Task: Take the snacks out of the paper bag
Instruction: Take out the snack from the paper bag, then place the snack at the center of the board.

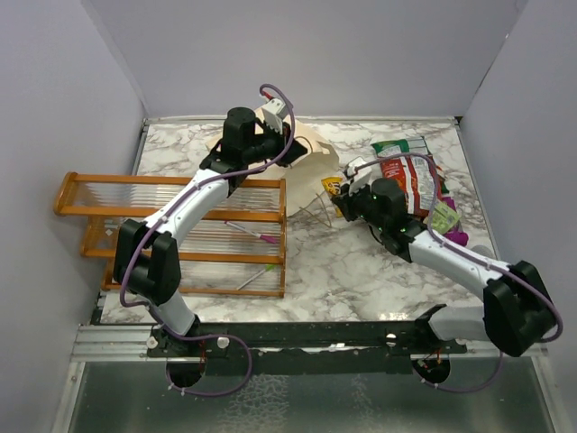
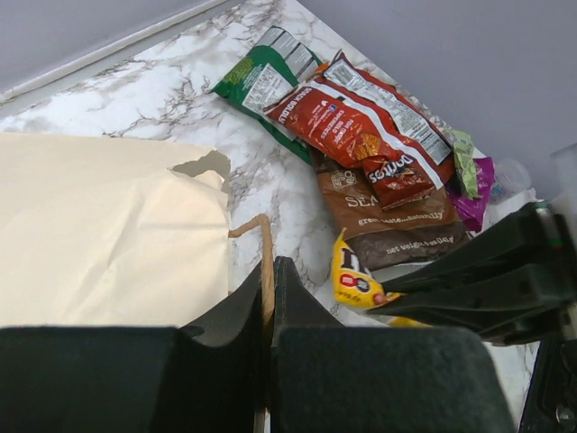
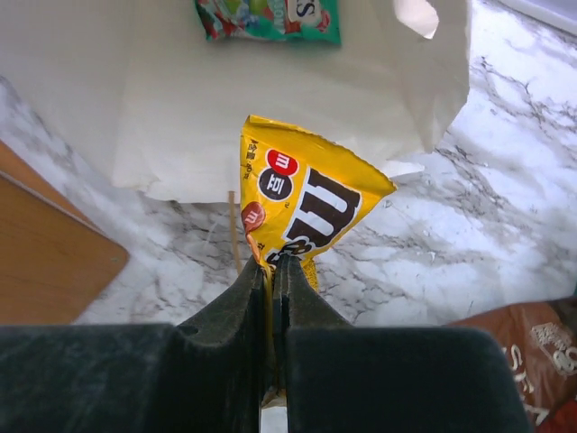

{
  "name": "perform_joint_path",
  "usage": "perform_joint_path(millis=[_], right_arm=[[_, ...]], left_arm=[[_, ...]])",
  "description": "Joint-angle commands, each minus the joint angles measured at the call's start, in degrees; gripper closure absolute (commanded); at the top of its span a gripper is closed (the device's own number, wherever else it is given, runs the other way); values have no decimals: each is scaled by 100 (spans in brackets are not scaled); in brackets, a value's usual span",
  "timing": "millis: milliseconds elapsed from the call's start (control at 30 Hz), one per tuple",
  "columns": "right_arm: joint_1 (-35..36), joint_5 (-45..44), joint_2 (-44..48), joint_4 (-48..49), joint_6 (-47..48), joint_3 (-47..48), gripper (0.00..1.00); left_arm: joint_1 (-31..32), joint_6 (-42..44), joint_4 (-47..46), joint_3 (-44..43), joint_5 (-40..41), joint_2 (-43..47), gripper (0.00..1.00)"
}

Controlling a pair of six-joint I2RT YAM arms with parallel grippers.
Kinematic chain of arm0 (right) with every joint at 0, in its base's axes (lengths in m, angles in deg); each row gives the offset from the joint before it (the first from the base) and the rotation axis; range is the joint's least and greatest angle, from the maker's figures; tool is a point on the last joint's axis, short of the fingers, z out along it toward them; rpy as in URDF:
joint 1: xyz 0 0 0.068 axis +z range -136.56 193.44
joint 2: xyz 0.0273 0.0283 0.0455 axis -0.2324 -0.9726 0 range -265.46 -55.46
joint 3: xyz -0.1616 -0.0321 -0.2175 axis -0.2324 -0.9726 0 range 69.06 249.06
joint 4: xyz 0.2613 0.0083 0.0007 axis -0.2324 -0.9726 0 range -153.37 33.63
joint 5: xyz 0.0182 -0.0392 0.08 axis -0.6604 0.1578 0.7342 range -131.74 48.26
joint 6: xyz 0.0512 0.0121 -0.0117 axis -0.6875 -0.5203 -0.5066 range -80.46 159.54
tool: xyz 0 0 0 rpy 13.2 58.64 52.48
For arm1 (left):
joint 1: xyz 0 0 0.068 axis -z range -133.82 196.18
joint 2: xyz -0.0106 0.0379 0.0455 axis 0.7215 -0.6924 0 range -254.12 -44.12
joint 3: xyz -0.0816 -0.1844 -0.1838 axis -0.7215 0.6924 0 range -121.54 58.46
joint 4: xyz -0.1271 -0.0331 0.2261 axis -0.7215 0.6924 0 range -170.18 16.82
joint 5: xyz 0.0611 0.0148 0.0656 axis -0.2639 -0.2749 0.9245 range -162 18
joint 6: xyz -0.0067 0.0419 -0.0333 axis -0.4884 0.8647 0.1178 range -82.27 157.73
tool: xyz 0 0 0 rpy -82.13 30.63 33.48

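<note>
My right gripper draws back from the bag's opening next, then brings the M&M's packet down beside the brown packet, where the table is empty.
The cream paper bag lies on its side at the back of the table. My left gripper is shut on the bag's twine handle, next to the bag. In the top view the left gripper sits over the bag. My right gripper is shut on the lower edge of a yellow M&M's packet, held just in front of the bag's mouth; the packet also shows in the top view. A teal-green packet lies on the bag's paper.
A pile of snacks lies at the back right: red chip bags, a brown packet, a green-white one, lime and magenta. The orange wooden rack stands at the left.
</note>
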Motion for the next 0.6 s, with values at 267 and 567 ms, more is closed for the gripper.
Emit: perform_joint_path(millis=[267, 567], right_arm=[[-6, 167, 2441, -2082, -2909, -1235, 99], [-6, -1947, 2790, -2628, -4318, -1733, 98]], left_arm=[[-36, -137, -257, -47, -50, 245, 100], [-49, 22, -550, 111, -610, 472, 100]])
